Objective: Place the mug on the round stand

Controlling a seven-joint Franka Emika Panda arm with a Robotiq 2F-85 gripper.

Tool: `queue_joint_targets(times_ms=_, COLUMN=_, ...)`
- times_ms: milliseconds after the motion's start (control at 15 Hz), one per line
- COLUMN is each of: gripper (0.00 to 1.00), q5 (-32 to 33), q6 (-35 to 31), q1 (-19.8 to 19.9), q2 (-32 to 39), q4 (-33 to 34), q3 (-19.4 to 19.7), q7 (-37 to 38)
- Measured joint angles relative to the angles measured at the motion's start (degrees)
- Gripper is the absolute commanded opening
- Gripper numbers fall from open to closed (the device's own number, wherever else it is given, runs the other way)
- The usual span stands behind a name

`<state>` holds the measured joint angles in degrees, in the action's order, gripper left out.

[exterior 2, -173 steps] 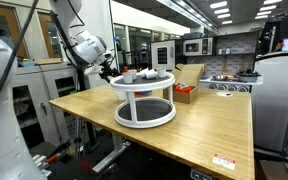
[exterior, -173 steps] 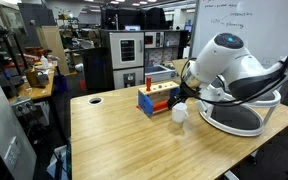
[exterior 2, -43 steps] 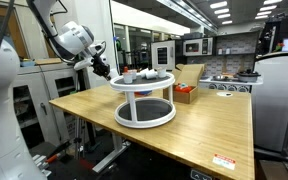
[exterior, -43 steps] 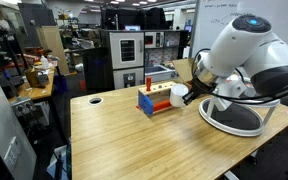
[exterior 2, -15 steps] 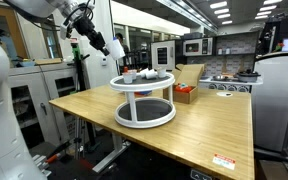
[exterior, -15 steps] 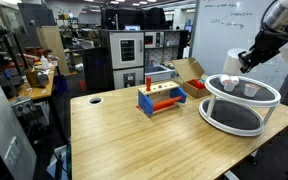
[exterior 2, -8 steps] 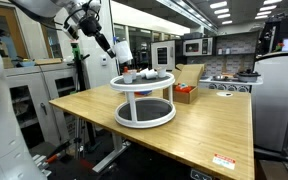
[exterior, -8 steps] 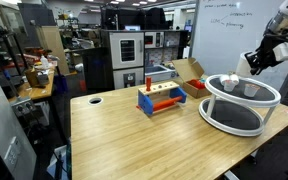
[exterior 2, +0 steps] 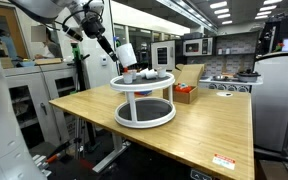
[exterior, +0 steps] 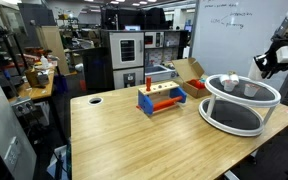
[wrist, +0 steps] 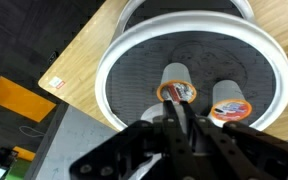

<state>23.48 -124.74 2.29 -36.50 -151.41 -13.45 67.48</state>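
I should next lower the white mug with my gripper onto the stand's upper level [exterior 2: 138,81], beside the orange-rimmed cups, to let it go, because the mug is still above the stand's rim.
The white mug [exterior: 258,62] hangs in the air with my gripper [exterior: 267,63] shut on it, at the far side of the round stand [exterior: 238,101] and above its upper rim. In an exterior view the mug [exterior 2: 126,52] is just above the edge of the stand [exterior 2: 144,98], held by the gripper [exterior 2: 115,46]. The wrist view looks straight down on the stand's upper tier [wrist: 109,75]. There the thin fingers [wrist: 174,108] stand close together, pinching the mug [wrist: 151,108], mostly hidden by the gripper [wrist: 180,100].
Two cups with orange rims [wrist: 176,86] [wrist: 230,103] stand on the upper tier, seen also as small pieces [exterior 2: 136,74]. A blue-red-orange rack [exterior: 160,98] and an open cardboard box [exterior: 189,71] sit on the wooden table [exterior: 134,140], which has a round hole [exterior: 95,99].
The gripper has carried the mug over the stand, away from the rack, after shutting on it.
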Motion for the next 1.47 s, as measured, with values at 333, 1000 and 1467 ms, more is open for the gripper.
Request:
queue_joint_targets(times_ms=333, gripper=0.02, q5=-1.49, q6=1.59, q1=0.54, q2=-3.11, q4=-4.01, q3=1.3, q7=1.74)
queue_joint_targets(times_ms=1000, gripper=0.02, q5=-2.83, q6=1.51, q1=0.74, q2=-5.46, q4=-6.3, q3=0.83, q7=2.32)
queue_joint_targets(times_ms=1467, gripper=0.02, q5=-0.8, q6=1.54, q1=5.56, q2=-5.32, q4=-3.51, q3=1.03, q7=2.3)
